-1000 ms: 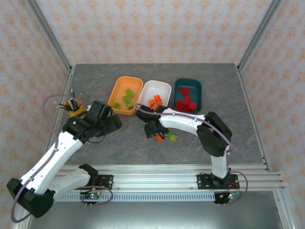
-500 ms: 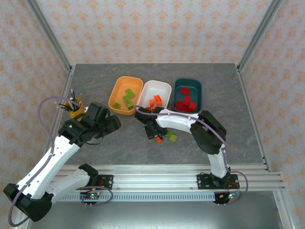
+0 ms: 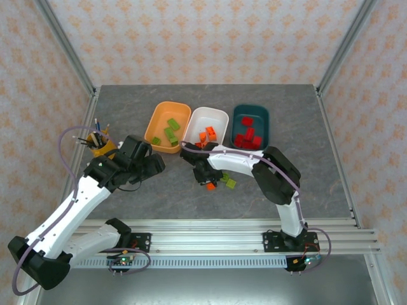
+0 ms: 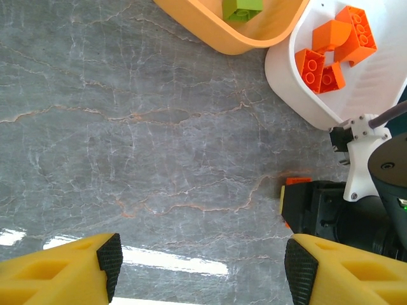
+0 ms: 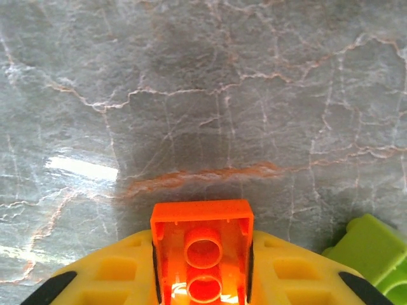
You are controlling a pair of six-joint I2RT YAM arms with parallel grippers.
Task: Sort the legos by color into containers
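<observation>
I will move my right gripper up and outward over the white container's far end and release the orange brick there, as that container holds the orange legos.
My right gripper is shut on an orange lego, hollow underside toward the camera, low over the grey table. From above, the right gripper is in front of the white container, with two lime legos on the table just to its right. One of them is a lime lego at the right edge of the wrist view. The white container holds orange legos, the orange container lime ones, the teal container red ones. My left gripper stands open over bare table, left of the right gripper.
A yellow pencil cup stands at the left, behind my left arm. Metal frame posts rise at the table's back corners, and an aluminium rail runs along the near edge. In the left wrist view the right arm's black wrist is close on the right.
My right gripper has closed on the orange lego and shifted a little to the left. The left arm has barely moved and stays open.
</observation>
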